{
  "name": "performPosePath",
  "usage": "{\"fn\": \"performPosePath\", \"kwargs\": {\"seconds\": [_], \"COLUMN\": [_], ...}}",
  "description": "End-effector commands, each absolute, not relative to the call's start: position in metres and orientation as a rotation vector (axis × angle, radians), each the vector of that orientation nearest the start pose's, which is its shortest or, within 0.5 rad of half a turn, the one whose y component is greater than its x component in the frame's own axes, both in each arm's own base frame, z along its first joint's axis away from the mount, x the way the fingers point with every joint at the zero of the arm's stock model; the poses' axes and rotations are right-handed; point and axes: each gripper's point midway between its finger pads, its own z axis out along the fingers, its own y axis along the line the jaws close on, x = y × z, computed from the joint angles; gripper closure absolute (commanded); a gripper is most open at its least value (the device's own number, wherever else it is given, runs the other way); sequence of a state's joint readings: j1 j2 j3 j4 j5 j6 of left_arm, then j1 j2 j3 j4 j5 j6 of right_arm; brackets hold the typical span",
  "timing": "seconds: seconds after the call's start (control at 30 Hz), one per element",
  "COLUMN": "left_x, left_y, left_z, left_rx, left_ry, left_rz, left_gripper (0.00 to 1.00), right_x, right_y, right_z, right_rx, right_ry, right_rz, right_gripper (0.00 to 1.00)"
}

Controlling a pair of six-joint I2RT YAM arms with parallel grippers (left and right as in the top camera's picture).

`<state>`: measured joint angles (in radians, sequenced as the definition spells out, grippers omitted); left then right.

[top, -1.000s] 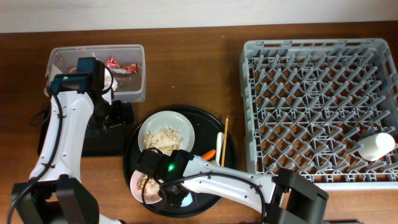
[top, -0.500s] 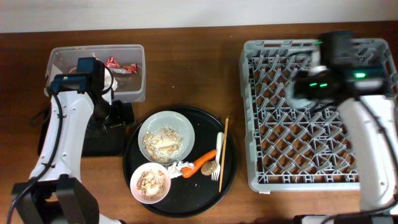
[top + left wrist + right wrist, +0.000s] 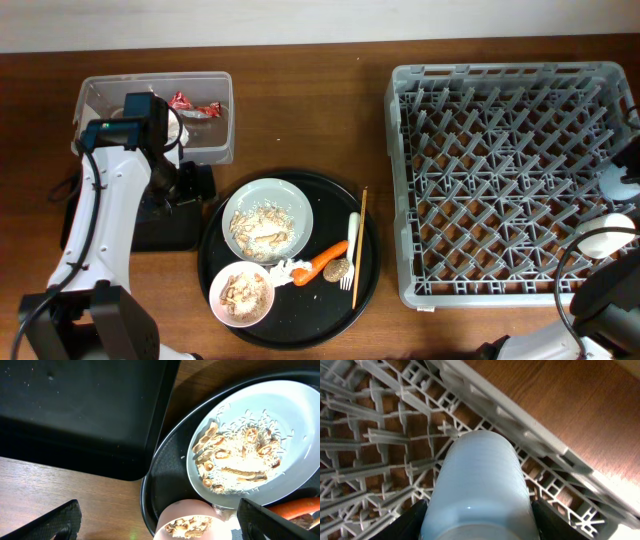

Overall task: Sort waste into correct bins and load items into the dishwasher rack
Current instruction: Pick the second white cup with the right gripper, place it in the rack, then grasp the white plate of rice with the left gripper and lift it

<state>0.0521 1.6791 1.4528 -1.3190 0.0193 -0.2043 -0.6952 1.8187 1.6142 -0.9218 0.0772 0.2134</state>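
The plate's fork-side rim (image 3: 310, 227) is below my left gripper and to its right in the overhead view. I will move across and go down there, as the bare tray gives me room.
My right gripper (image 3: 477, 522) is shut on a light blue cup (image 3: 477, 485) and holds it at the middle of the grey dishwasher rack's right edge; the cup also shows in the overhead view (image 3: 605, 240). My left gripper (image 3: 167, 522) is open and empty above the right side of the black rectangular tray (image 3: 165, 230), to the left of the white plate (image 3: 267, 218) of scraps. The carrot piece (image 3: 328, 258), a tissue (image 3: 285, 268), a white fork (image 3: 352, 250) and a chopstick (image 3: 361, 235) lie by the plate. The clear tub (image 3: 215, 140) holds a red wrapper (image 3: 182, 100).
The plate, bowl, carrot and cutlery all sit on a large round black tray (image 3: 215, 255) at front centre. The left arm reaches over the clear tub and the black rectangular tray. Bare wooden table lies between the round tray and the rack.
The right arm has left the round tray, crossed over the rack and now sits at the rack's right edge with the cup. The left arm has not moved.
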Motion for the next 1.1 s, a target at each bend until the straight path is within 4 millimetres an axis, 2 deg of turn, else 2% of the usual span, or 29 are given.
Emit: {"fn": "performPosePath", "kwargs": {"seconds": [0.0,0.07,0.13,0.17,0.2,0.23,0.27,0.3,0.37,0.4,0.43,0.47,0.5,0.53,0.6,0.63,0.67,0.73,0.77,0.8,0.93,1.07], "left_x": [0.307,0.307,0.307,0.306,0.306,0.306,0.306,0.306,0.306,0.306,0.307,0.307,0.307,0.307,0.307,0.306,0.307,0.307,0.307,0.309,0.309,0.303], "left_y": [0.013,0.013,0.013,0.013,0.013,0.013,0.013,0.013,0.013,0.013,0.013,0.013,0.013,0.013,0.013,0.013,0.012,0.007,0.001,-0.020,-0.073,-0.094], "left_z": [0.135,0.135,0.135,0.135,0.135,0.135,0.135,0.135,0.135,0.135,0.135,0.135,0.135,0.135,0.135,0.135,0.135,0.135,0.135,0.135,0.135,0.135], "left_rx": [-0.385,-0.385,-0.385,-0.385,-0.385,-0.385,-0.385,-0.385,-0.385,-0.385,-0.385,-0.385,-0.384,-0.385,-0.385,-0.384,-0.384,-0.380,-0.350,-0.243,0.022,0.121], "left_ry": [3.088,3.088,3.087,3.088,3.088,3.088,3.088,3.088,3.089,3.088,3.088,3.088,3.088,3.088,3.088,3.088,3.088,3.091,3.094,3.094,3.078,3.076], "left_rz": [-0.034,-0.034,-0.035,-0.035,-0.035,-0.035,-0.035,-0.035,-0.034,-0.034,-0.035,-0.035,-0.035,-0.035,-0.035,-0.035,-0.039,-0.081,-0.081,-0.082,-0.091,-0.102], "left_gripper": [0.01,0.01,0.01,0.01,0.01,0.01,0.01,0.01,0.01,0.01,0.01,0.01,0.01,0.01,0.01,0.01,0.01,0.01,0.01,0.01,0.01,0.01], "right_x": [0.339,0.338,0.338,0.339,0.339,0.339,0.341,0.347,0.358,0.361,0.361,0.360,0.353,0.348,0.342,0.336,0.325,0.310,0.304,0.298,0.279,0.270], "right_y": [-0.304,-0.306,-0.306,-0.307,-0.307,-0.307,-0.305,-0.299,-0.289,-0.283,-0.271,-0.263,-0.240,-0.220,-0.172,-0.144,-0.100,-0.052,-0.030,-0.002,0.046,0.079], "right_z": [0.157,0.156,0.140,0.129,0.126,0.127,0.127,0.128,0.143,0.161,0.188,0.201,0.223,0.234,0.247,0.248,0.243,0.232,0.227,0.217,0.194,0.187], "right_rx": [1.225,1.229,1.245,1.254,1.257,1.256,1.250,1.234,1.190,1.162,1.120,1.090,1.030,0.954,0.841,0.784,0.680,0.543,0.444,0.312,0.054,-0.122], "right_ry": [2.393,2.391,2.427,2.449,2.454,2.453,2.453,2.450,2.423,2.396,2.361,2.353,2.362,2.396,2.473,2.533,2.658,2.815,2.879,2.947,3.062,3.086], "right_rz": [-0.258,-0.272,-0.263,-0.257,-0.255,-0.254,-0.230,-0.171,-0.064,-0.027,0.024,0.041,0.067,0.076,0.132,0.171,0.222,0.278,0.296,0.304,0.324,0.328], "right_gripper": [0.44,0.44,0.44,0.38,0.21,0.11,0.03,0.00,0.02,0.01,0.02,0.02,0.02,0.02,0.02,0.02,0.02,0.02,0.02,0.02,0.02,0.02]}}
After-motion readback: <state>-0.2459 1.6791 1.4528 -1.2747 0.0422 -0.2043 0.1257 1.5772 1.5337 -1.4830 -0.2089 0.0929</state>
